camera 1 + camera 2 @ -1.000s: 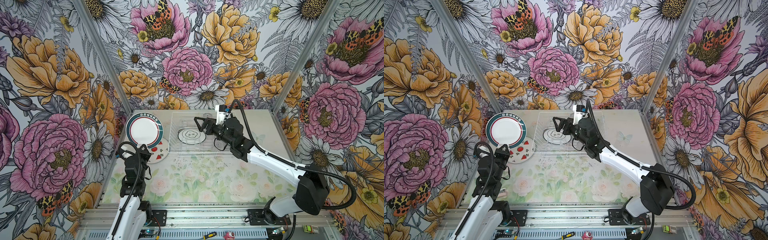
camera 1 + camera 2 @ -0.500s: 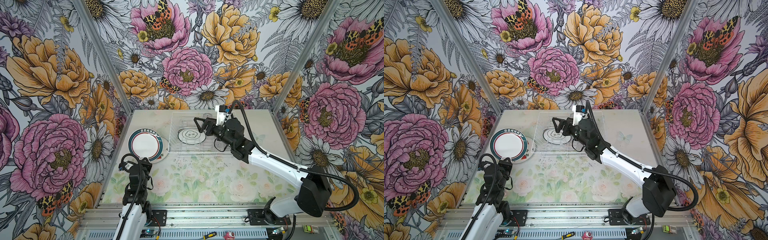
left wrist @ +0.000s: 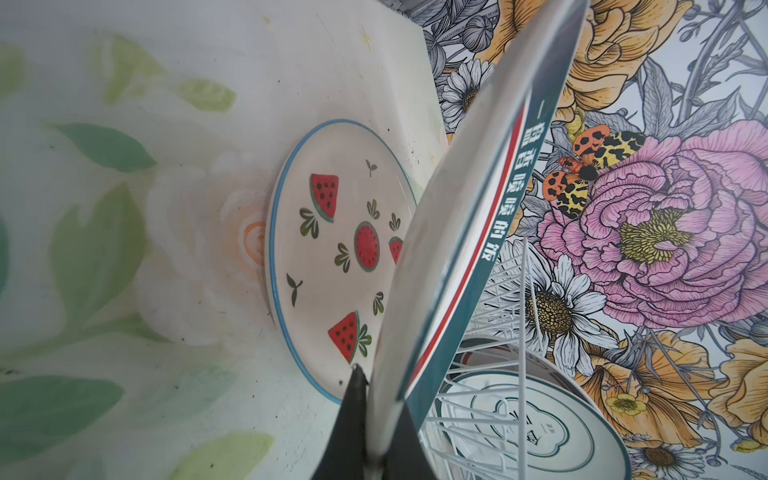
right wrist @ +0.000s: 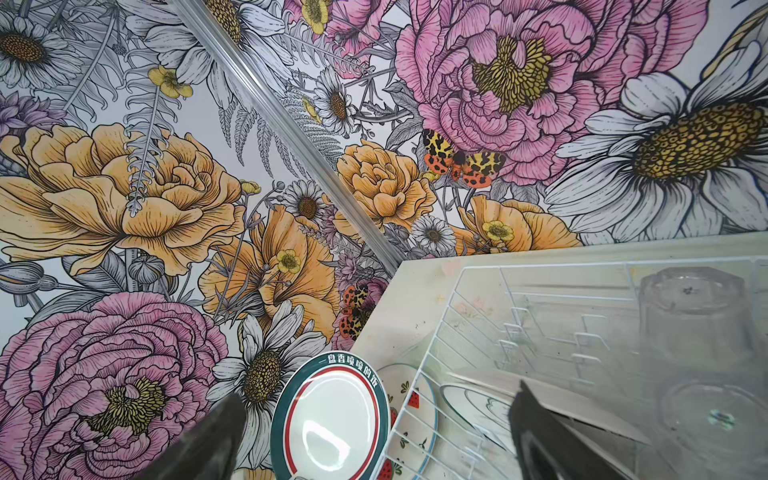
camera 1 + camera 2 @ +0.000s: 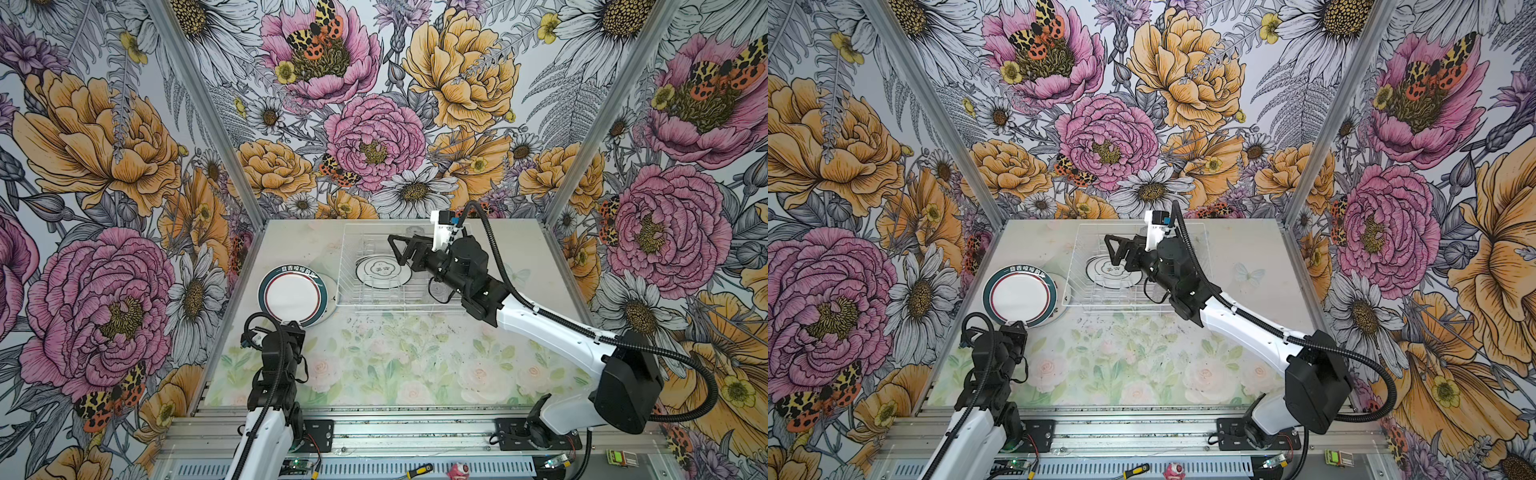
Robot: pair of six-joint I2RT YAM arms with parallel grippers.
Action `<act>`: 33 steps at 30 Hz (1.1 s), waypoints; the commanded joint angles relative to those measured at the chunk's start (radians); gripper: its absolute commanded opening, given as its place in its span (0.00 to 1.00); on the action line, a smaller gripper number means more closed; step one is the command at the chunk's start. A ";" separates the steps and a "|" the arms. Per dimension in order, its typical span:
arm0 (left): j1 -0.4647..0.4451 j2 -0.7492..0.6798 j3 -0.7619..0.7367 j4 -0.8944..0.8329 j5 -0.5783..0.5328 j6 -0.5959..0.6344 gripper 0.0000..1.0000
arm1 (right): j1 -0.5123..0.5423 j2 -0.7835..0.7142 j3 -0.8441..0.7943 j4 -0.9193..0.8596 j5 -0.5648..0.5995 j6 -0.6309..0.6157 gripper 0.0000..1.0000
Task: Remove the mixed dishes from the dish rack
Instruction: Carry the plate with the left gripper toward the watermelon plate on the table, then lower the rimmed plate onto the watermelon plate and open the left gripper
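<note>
The white plate comes down next, and my left gripper releases its near rim atop the watermelon-patterned plate (image 3: 332, 249), since that lies below and outward of my gripper.
My left gripper (image 5: 291, 324) (image 3: 376, 419) is shut on the near rim of a white plate with a green and red rim (image 5: 293, 295) (image 3: 469, 208). It holds the plate low and tilted over a watermelon-patterned plate (image 5: 1062, 297) (image 3: 332, 249), which lies on the table left of the dish rack (image 5: 345, 266) (image 5: 1077, 266). In the rack another white plate with a dark rim (image 5: 382, 270) (image 4: 478, 403) stands leaning in the slots, beside clear glass tumblers (image 4: 694, 316). Above that plate my right gripper (image 5: 397, 251) (image 4: 378, 392) hangs open, holding nothing.
The floral table mat (image 5: 415, 365) spreads in front of the rack. A clear tumbler (image 5: 440, 291) stands in the rack under my right wrist. Flowered walls close in on the left, back and right. A screwdriver (image 5: 417, 471) lies on the front rail.
My left arm has drawn back toward the front and brought the green-rimmed plate down from a raised tilt to low over the watermelon plate. The right arm has not moved.
</note>
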 commanded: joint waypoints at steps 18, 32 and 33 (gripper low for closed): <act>0.024 0.179 0.051 0.136 0.113 -0.014 0.00 | -0.002 -0.016 -0.016 -0.009 0.092 -0.048 0.99; 0.113 0.370 0.103 0.200 0.257 -0.041 0.00 | -0.043 0.037 0.053 -0.036 0.099 -0.116 0.99; 0.121 0.389 0.104 0.215 0.274 -0.044 0.00 | -0.045 0.037 0.054 -0.036 0.098 -0.119 0.99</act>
